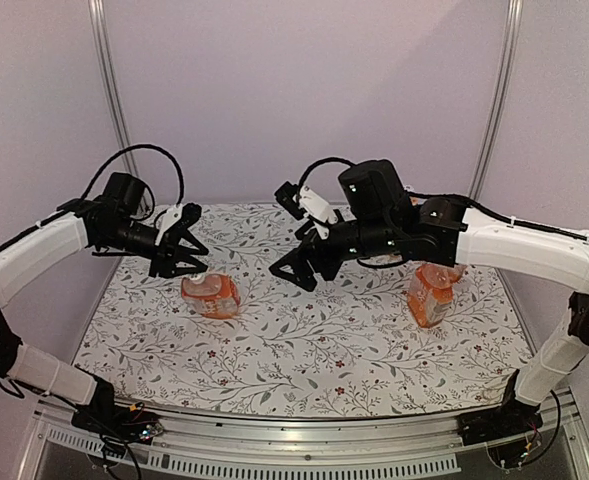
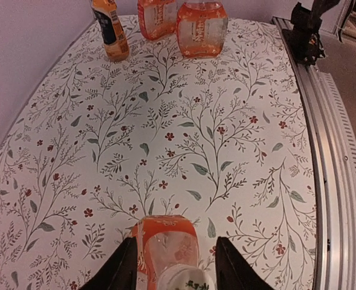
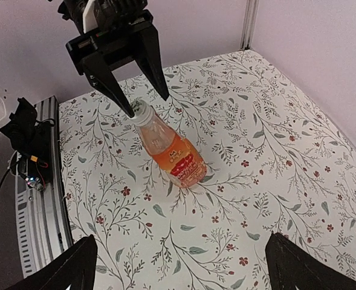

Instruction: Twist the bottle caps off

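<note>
The right gripper moves down and across onto the bottle's labelled body [image 1: 216, 299] [image 3: 179, 161] next, below and to its left in the top view. The other gripper's fingers are on either side of the bottle's cap.
A squat clear bottle [image 1: 212, 296] of orange drink is tipping over toward the near edge at the left middle of the table. Its white cap [image 3: 142, 112] is at its top, and also shows in the left wrist view [image 2: 181, 280]. My left gripper [image 1: 182, 267] is open and sits just over the bottle, with its jaws on either side of the cap and not touching it [image 2: 174, 266]. The right wrist view shows this too [image 3: 144, 96]. My right gripper [image 1: 296, 275] is open and empty, above the table to the right of that bottle [image 3: 187, 272]. Two more squat bottles [image 2: 202, 27] and a taller slim bottle [image 2: 110, 27] stand at the right side.
The right-side bottles [image 1: 432, 292] stand under my right forearm, partly hidden by it. The floral tablecloth [image 1: 304, 350] covers the table. A metal rail [image 2: 338, 181] runs along the near edge. Purple walls close in the back and sides.
</note>
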`<state>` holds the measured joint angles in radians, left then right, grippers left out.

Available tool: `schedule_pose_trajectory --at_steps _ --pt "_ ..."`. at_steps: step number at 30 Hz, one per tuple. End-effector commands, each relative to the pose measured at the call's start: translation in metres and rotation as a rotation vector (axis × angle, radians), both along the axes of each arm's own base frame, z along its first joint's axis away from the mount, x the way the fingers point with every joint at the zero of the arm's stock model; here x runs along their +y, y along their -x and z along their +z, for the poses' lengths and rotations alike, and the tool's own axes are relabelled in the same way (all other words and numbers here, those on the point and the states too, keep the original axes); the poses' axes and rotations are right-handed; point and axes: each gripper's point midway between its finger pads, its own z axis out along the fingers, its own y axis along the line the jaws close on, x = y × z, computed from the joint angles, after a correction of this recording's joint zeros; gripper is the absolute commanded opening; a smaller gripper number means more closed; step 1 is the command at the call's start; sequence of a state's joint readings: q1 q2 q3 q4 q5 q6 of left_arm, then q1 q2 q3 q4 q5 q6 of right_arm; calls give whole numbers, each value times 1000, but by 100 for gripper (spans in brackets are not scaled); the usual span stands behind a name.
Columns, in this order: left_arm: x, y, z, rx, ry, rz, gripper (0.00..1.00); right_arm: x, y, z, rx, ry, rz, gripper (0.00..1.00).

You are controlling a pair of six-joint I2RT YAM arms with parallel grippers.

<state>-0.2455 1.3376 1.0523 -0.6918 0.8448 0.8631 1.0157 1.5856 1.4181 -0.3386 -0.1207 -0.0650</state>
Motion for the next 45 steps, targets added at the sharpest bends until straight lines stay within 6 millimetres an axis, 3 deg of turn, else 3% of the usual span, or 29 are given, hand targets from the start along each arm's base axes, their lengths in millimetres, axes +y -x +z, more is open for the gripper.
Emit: schedule_pose_trajectory --at_steps 1,4,7,9,11,15,19,25,29,34,39,42,45 --pt "-2 27 15 96 -25 7 46 35 18 -6 -23 15 134 99" --pt "7 28 -10 59 -107 -13 68 53 16 -12 1 1 164 99" --pt "15 5 -41 23 -191 48 64 66 12 -22 33 6 167 99" --pt "16 1 -52 33 -214 43 67 69 11 -26 47 7 170 99" --pt "15 1 -57 45 -217 24 75 68 10 -31 50 14 160 99" --pt "17 -3 -59 67 -232 26 78 66 8 -47 75 53 127 99" --pt "41 5 -85 0 -371 -19 83 71 19 -76 103 128 111 98" --pt "67 31 -115 -31 -503 -82 83 74 1 -127 363 142 -191 94" --pt "64 71 -117 -29 -517 -208 87 74 3 -161 551 150 -334 85" --pt "60 83 -112 18 -538 -183 91 81 13 -197 696 212 -387 76" --pt "64 104 -141 76 -584 -216 85 99 21 -206 777 193 -368 69" --pt "61 104 -155 74 -589 -206 80 104 27 -218 833 202 -364 64" --pt "47 101 -157 60 -560 -193 76 110 35 -226 873 212 -350 61"
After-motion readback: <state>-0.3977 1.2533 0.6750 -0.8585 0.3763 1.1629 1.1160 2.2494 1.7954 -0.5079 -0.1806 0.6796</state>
